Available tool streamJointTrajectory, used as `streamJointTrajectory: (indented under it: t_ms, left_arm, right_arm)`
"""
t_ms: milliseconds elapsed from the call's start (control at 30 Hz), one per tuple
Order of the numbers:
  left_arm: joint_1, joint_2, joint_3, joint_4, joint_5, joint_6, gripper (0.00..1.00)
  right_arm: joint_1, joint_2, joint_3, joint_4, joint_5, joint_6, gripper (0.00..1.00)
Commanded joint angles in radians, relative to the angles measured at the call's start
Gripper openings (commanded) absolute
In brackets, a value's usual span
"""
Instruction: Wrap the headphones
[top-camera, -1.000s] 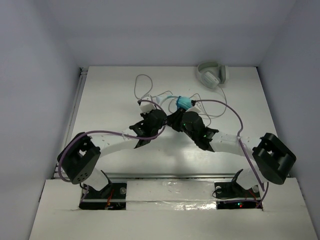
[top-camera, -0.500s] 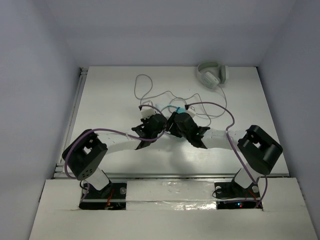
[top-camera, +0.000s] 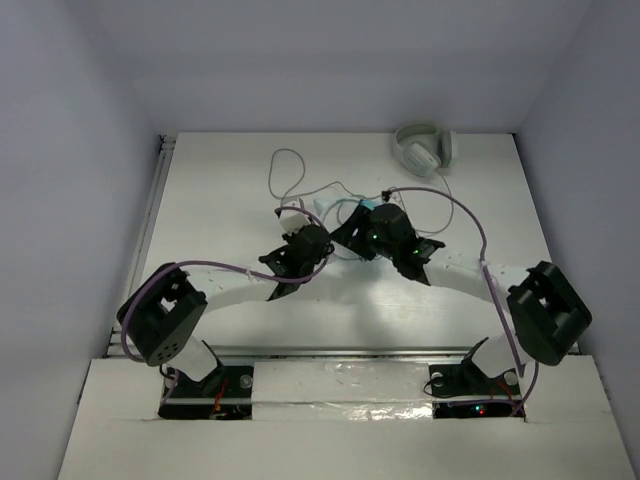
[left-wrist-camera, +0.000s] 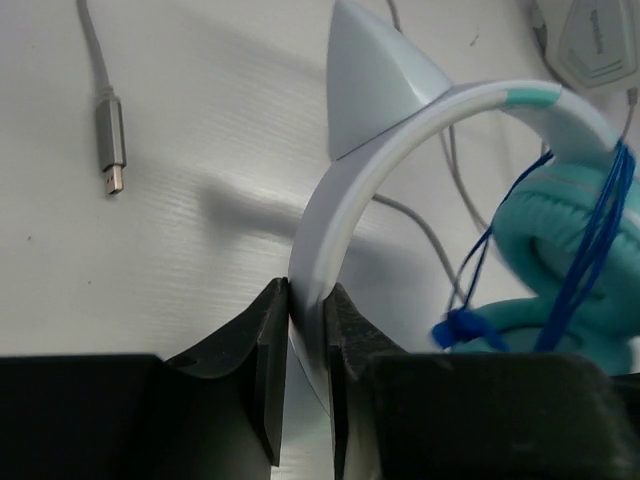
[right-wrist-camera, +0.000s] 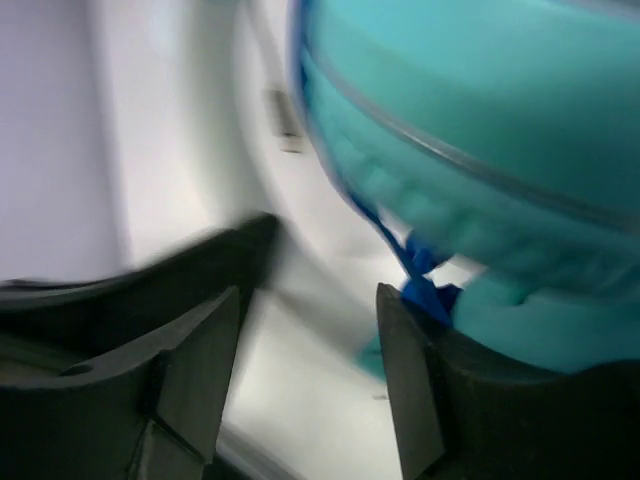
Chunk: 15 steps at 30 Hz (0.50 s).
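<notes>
Blue cable (left-wrist-camera: 600, 220) is already wrapped around the teal cups and the headband (left-wrist-camera: 345, 187) hangs above the table, so next I should lower my left gripper toward the tabletop and open it.
The headphones (left-wrist-camera: 400, 130) have a white headband with a pointed ear on it, teal ear cups (left-wrist-camera: 565, 235) and a thin blue cable (left-wrist-camera: 600, 220) hanging over the cups. My left gripper (left-wrist-camera: 305, 330) is shut on the headband and holds it edge-on above the table. In the top view the gripper (top-camera: 299, 226) sits just left of the teal cups (top-camera: 349, 207). My right gripper (right-wrist-camera: 310, 370) is open with nothing between its jaws. A teal cup (right-wrist-camera: 480, 130) and a knot of blue cable (right-wrist-camera: 422, 285) lie just above its right finger. In the top view it (top-camera: 352, 226) is beside the cups.
Grey-white headphones (top-camera: 424, 150) lie at the back right. Their grey cable (top-camera: 283, 168) loops across the middle of the table behind both grippers, ending in a USB plug (left-wrist-camera: 110, 140). White walls close in the table on the left, right and back.
My right arm swung in toward the near left, then back out toward the far right; its view is blurred by motion. My left gripper has kept its hold on the headband, barely moving.
</notes>
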Motion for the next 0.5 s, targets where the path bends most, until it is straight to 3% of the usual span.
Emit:
streamJointTrajectory:
  t_ms: [0,233,467]
  left_arm:
    - [0.002,-0.049,-0.034,-0.017,0.082,-0.009,0.0]
    - [0.02,-0.068,-0.002,-0.017,0.108,0.011,0.0]
    - [0.02,-0.062,-0.028,-0.008,0.139,-0.003,0.0]
  right_arm:
    - [-0.04,-0.108,0.016,0.18,-0.085,0.086,0.64]
    - [-0.04,-0.247,-0.202,0.243,-0.152,0.125,0.71]
    - [-0.04,-0.413,-0.169,0.122,0.011,0.053,0.69]
